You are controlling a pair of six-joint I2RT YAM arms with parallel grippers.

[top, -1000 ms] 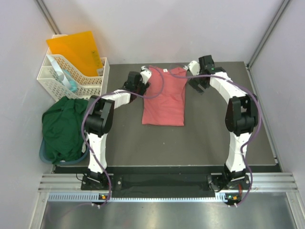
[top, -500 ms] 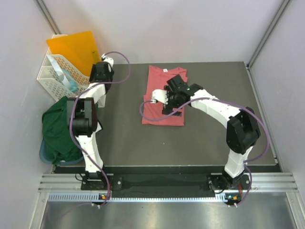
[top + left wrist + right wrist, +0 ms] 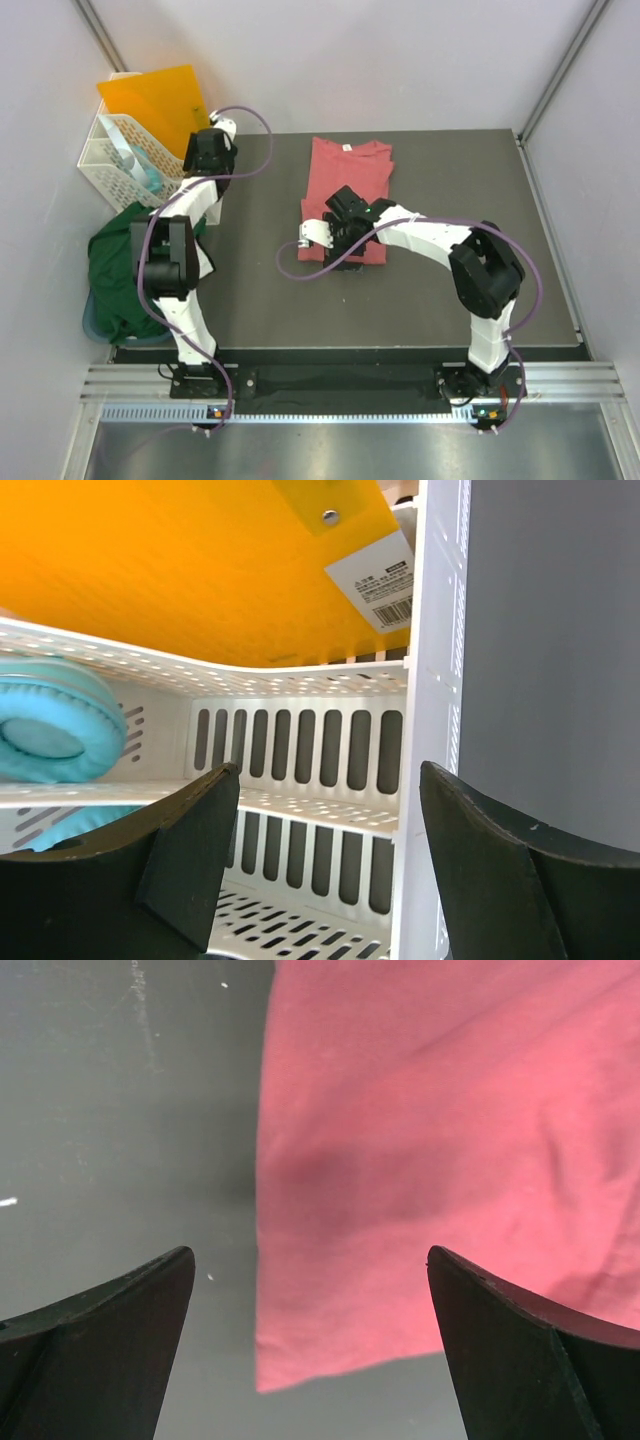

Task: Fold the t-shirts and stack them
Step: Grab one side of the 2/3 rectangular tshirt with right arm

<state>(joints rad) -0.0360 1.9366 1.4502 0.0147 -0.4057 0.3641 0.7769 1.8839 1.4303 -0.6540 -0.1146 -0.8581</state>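
Note:
My right gripper is spread with the pink t-shirt's near edge already running between its fingers, so I will lower it over that edge and close it on the cloth.
The salmon-pink t-shirt lies folded into a long strip on the dark table, its collar towards the far edge. My right gripper hovers open over its near left part. In the right wrist view a corner of the pink cloth lies between the spread fingers of the right gripper, which hold nothing. The dark green t-shirt sits crumpled at the table's left edge. My left gripper is open and empty, far from both shirts and facing the white basket.
The white plastic basket stands at the back left with an orange folder and a teal ear-pad inside. A blue tub rim shows under the green shirt. Bare dark table lies right of the pink shirt.
My left arm left the shirt's collar and swung to the basket. My right arm came from the far right of the collar down over the shirt's near left part.

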